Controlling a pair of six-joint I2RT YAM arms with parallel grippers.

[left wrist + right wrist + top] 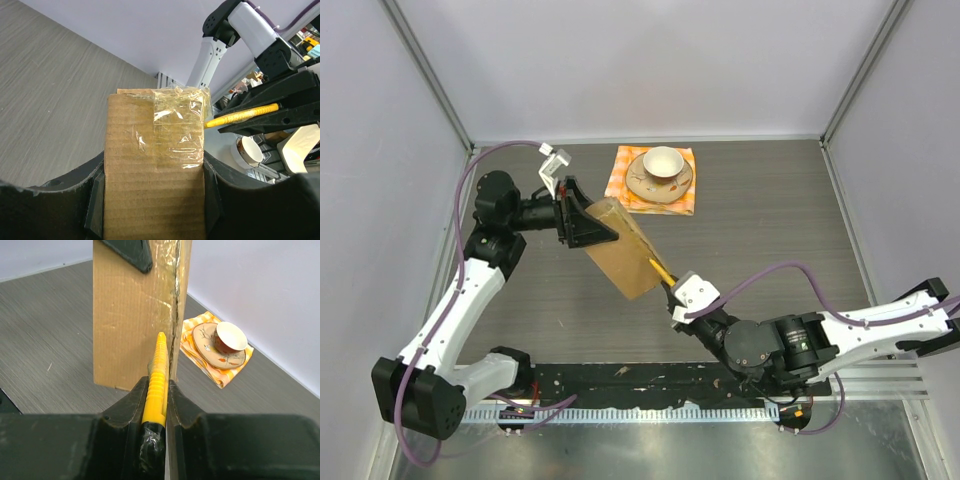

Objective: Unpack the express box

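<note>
The tabletop (pixel 732 245) beside the cloth is bare, so I will move my right gripper outward, to the right in the top view and down, and let go of the knife (pixel 660 271) there.
The express box (pixel 623 250) is a plain brown cardboard box sealed with clear tape. My left gripper (pixel 588 224) is shut on its far end and holds it tilted above the table. In the left wrist view the box (pixel 155 170) fills the gap between both fingers. My right gripper (pixel 678 290) is shut on a yellow utility knife (pixel 660 271). In the right wrist view the knife (pixel 158 377) points at the taped seam along the box (pixel 131 315) edge, its tip at the seam. The knife also shows in the left wrist view (pixel 240 115).
An orange checkered cloth (pixel 625 188) lies at the back of the table with a saucer (pixel 645 183) and a cup (pixel 663 162) on it. A black rail (pixel 640 380) runs along the near edge. Grey walls stand on three sides.
</note>
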